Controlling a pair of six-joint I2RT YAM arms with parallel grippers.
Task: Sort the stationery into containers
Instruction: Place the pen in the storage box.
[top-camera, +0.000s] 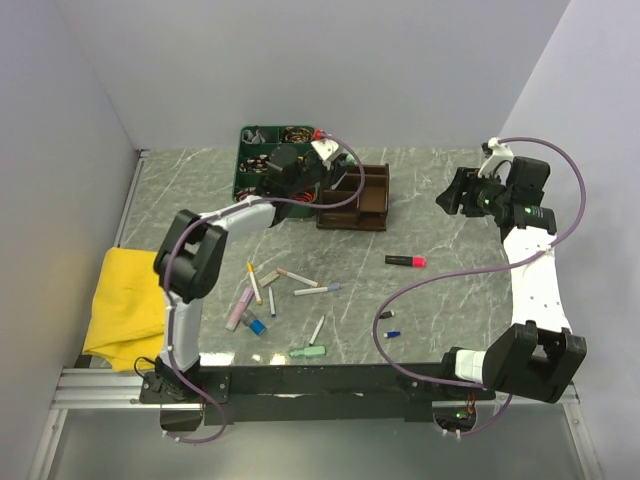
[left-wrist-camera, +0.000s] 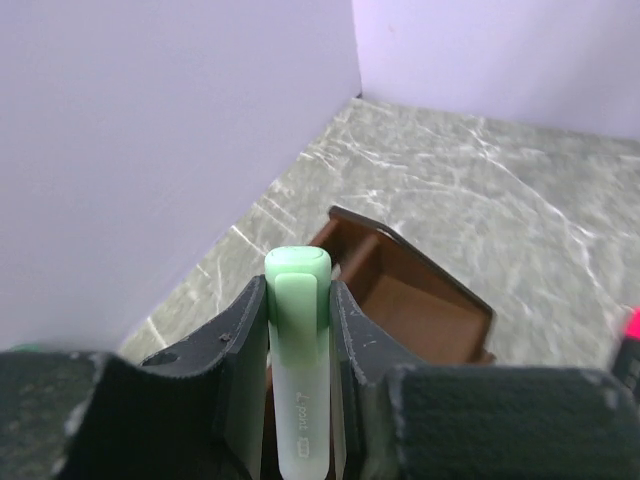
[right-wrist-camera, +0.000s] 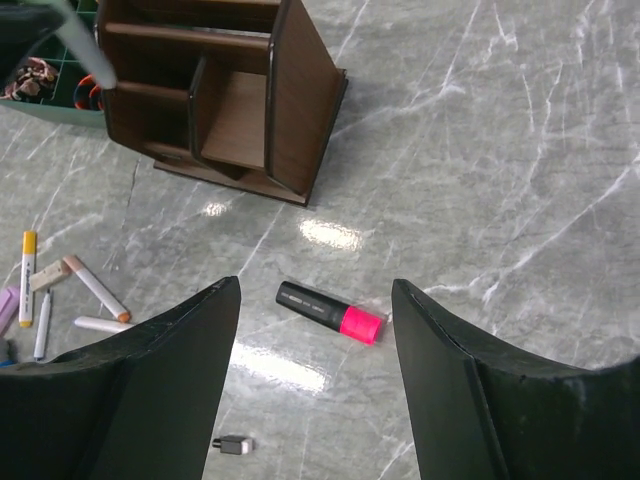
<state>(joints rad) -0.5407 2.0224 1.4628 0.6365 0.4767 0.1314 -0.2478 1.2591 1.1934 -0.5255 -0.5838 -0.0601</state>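
Observation:
My left gripper brings the upright highlighter down into the organiser's open section beside the green tray next and releases it, since the section lies below.
My left gripper is shut on a mint-green highlighter, which stands upright between the jaws. Just beyond it lies the dark brown wooden organiser, its compartments open toward me. From above, the left gripper hovers at the organiser's left end. My right gripper is open and hangs well above a pink-and-black marker lying flat on the table. In the top view that marker lies below the right gripper. More pens and highlighters lie scattered at the near left.
A green tray of small items stands to the left of the organiser. A yellow cloth lies at the left edge. Another mint-green highlighter, a blue cap and tiny bits lie near the front. A small black bit lies near the marker.

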